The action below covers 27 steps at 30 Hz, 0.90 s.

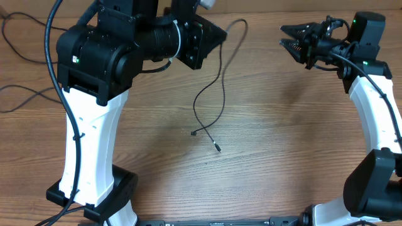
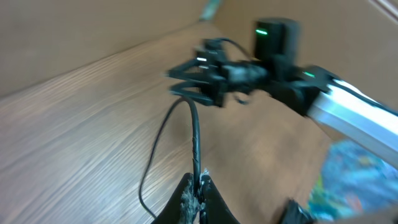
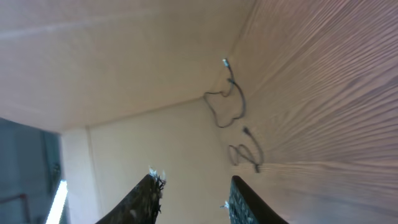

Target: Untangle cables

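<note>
My left gripper holds the hanging cable and will carry it toward the thicker dark cables to the left in the overhead view before opening, to clear the middle of the table.
A thin black cable [image 1: 212,94] hangs from my left gripper [image 1: 218,35] and trails down onto the wooden table, its two plug ends lying near the middle [image 1: 217,148]. In the left wrist view my left gripper [image 2: 200,188] is shut on this cable [image 2: 194,127], which rises from the jaws and loops back down to the left. My right gripper [image 1: 290,36] is open and empty, raised at the back right and apart from the cable. It also shows in the left wrist view [image 2: 196,78]. In the right wrist view its fingers [image 3: 194,186] are spread with nothing between them.
Thicker dark cables [image 1: 22,94] run across the table's far left. The left arm's white base [image 1: 94,163] stands front left and the right arm's base [image 1: 370,188] front right. Thin cables [image 3: 230,102] lie far off in the right wrist view. A blurred blue object [image 2: 348,177] shows at the left wrist view's right edge.
</note>
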### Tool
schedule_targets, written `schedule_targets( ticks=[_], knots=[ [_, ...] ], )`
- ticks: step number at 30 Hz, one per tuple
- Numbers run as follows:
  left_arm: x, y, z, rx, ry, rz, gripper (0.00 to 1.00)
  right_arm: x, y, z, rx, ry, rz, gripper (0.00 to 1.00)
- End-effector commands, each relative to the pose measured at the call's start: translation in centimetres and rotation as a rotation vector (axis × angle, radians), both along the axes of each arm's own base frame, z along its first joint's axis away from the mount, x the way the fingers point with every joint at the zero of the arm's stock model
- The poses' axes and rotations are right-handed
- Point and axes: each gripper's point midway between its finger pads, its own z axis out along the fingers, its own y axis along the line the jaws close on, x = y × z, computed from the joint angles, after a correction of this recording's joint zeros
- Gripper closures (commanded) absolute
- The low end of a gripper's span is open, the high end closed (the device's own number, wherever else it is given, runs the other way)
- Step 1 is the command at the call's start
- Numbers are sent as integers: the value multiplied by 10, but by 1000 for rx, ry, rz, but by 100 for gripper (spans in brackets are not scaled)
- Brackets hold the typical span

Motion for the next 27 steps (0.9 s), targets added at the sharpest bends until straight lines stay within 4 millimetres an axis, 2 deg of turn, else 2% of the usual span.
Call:
schedule_targets(
  ticks=[1, 2, 3, 5, 9, 11, 13, 17, 22, 27],
  knots=[
    [29, 46, -3, -2, 95, 365, 96, -4, -4, -3, -179, -169, 63, 63],
    [32, 52, -4, -4, 111, 406, 96, -4, -5, -7, -206, -172, 64, 59],
    [43, 80, -12, -11, 173, 547, 96, -6, -12, -23, -294, -153, 49, 0],
    [47, 100, -18, -18, 216, 623, 96, -7, -21, -38, -371, -121, 28, 0],
    [52, 163, -35, -30, 339, 837, 96, -13, -51, -74, -550, 34, -74, 0],
    [46, 194, -47, -34, 423, 958, 96, -16, -66, -85, -622, 92, -123, 0],
    [46, 212, -50, -32, 434, 990, 96, -19, -75, -92, -666, 129, -150, 0],
    [46, 216, -49, -50, 443, 997, 96, -19, -86, -96, -719, 151, -189, 0],
    [43, 202, -48, -31, 429, 951, 96, -19, -86, -96, -718, 151, -188, 0],
    [27, 190, -32, -32, 374, 902, 96, -19, -86, -96, -719, 152, -188, 0]
  ],
)
